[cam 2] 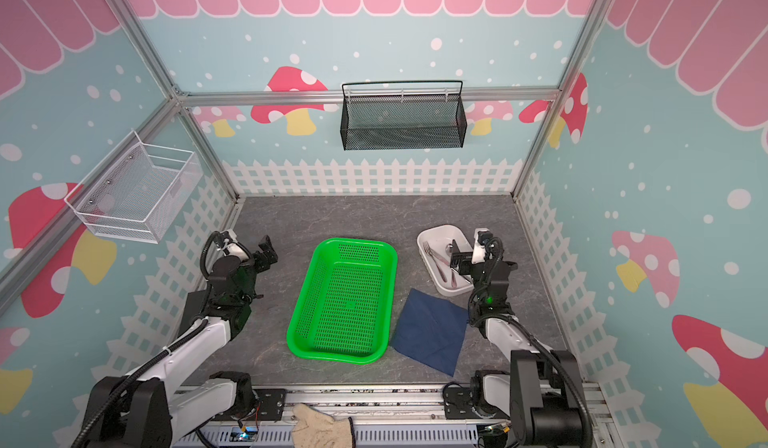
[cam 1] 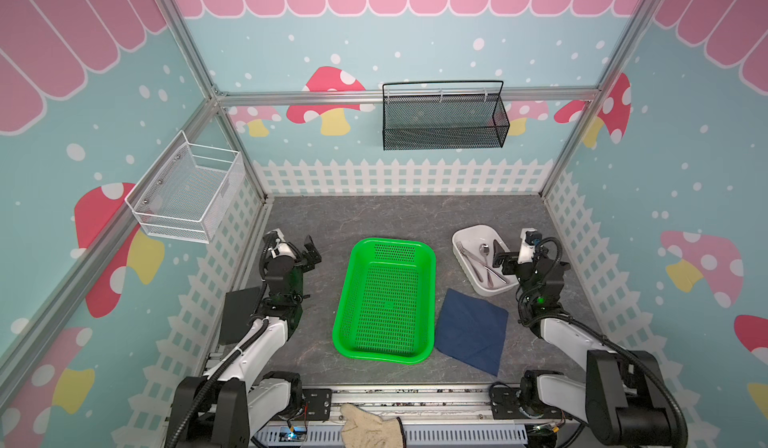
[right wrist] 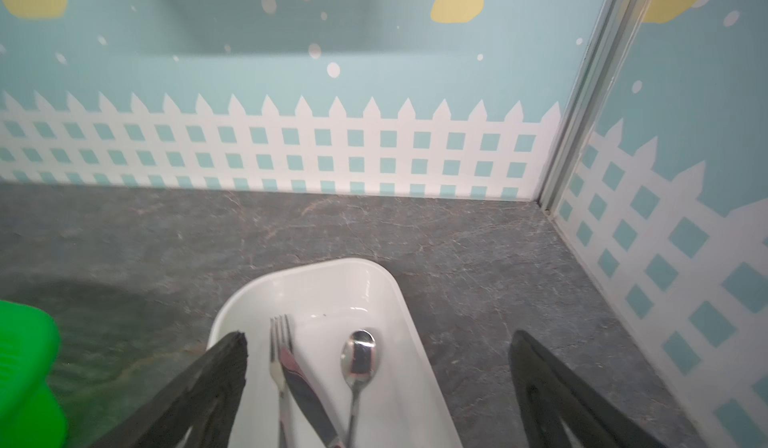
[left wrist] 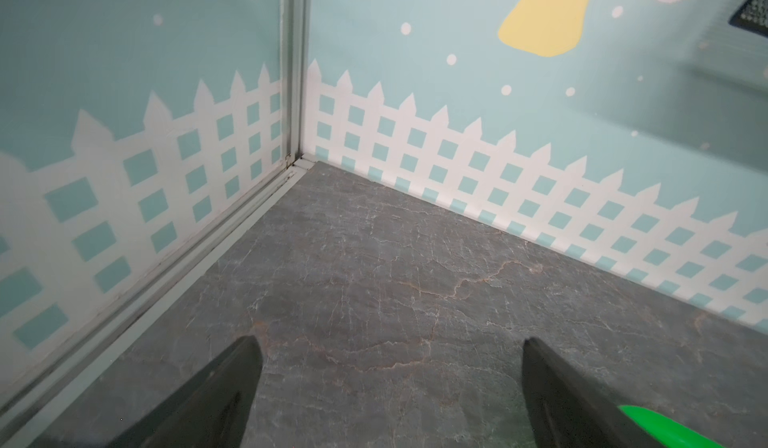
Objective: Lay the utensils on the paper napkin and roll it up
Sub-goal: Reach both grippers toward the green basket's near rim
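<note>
My right gripper turns and lowers onto the basket's tray-side rim (cam 1: pixel 432 293), to its left and closer to my base, next, because the green basket crowds the napkin.
A silver fork (right wrist: pixel 280 342), a spoon (right wrist: pixel 358 356) and a knife (right wrist: pixel 307 396) lie together in a white tray (right wrist: pixel 316 265) at the right rear of the table. Both top views show the fork (cam 1: pixel 467 250) and spoon (cam 1: pixel 484 250) there. The navy paper napkin (cam 1: pixel 471 331) (cam 2: pixel 430 331) lies flat and bare in front of the tray. My right gripper (cam 1: pixel 500 259) (right wrist: pixel 379 338) hovers open over the tray's near half, above the utensils and holding nothing. My left gripper (cam 1: pixel 312 252) (left wrist: pixel 390 342) stands open over bare table at the left.
A green plastic basket (cam 1: pixel 384 300) (cam 2: pixel 345 300) sits mid-table, beside the napkin. A beige cloth glove (cam 1: pixel 370 427) lies on the front rail. A black mesh basket (cam 1: pixel 444 117) hangs on the back wall, and a white wire basket (cam 1: pixel 187 192) on the left wall.
</note>
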Available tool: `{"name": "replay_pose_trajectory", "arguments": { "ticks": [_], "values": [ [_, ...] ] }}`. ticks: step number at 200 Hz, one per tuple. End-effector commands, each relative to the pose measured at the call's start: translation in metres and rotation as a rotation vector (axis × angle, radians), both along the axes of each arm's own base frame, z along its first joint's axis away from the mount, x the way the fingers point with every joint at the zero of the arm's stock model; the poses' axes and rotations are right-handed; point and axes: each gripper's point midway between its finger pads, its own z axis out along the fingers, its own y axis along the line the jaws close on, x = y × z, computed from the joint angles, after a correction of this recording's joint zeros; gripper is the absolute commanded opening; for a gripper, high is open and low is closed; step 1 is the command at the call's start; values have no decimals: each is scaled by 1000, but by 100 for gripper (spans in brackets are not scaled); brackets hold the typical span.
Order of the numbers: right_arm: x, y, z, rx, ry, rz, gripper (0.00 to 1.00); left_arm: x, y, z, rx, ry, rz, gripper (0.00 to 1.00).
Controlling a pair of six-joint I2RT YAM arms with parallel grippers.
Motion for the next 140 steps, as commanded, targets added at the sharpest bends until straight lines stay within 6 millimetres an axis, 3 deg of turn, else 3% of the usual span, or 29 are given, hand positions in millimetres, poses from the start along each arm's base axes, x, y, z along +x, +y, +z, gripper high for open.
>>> {"name": "replay_pose_trajectory", "arguments": {
  "ticks": [1,19,29,62,90,108,140],
  "values": [
    [-34,72,-10,264,208,408,97,-19,-3,-17,-364,61,43,100],
    [-65,115,-2,493,318,665,80,-20,-49,1,-468,2,-240,100],
    [-80,136,-4,517,382,771,78,-25,-65,4,-535,16,-323,98],
    [-103,182,-55,461,636,711,70,-41,-97,-18,-607,221,-456,96],
    [-115,206,-85,452,789,656,58,-55,-106,-38,-594,330,-483,97],
    [-114,209,-101,443,862,584,54,-62,-108,-37,-585,342,-495,97],
    [-114,222,-107,427,888,582,50,-68,-106,-29,-552,319,-491,97]
  ]
}}
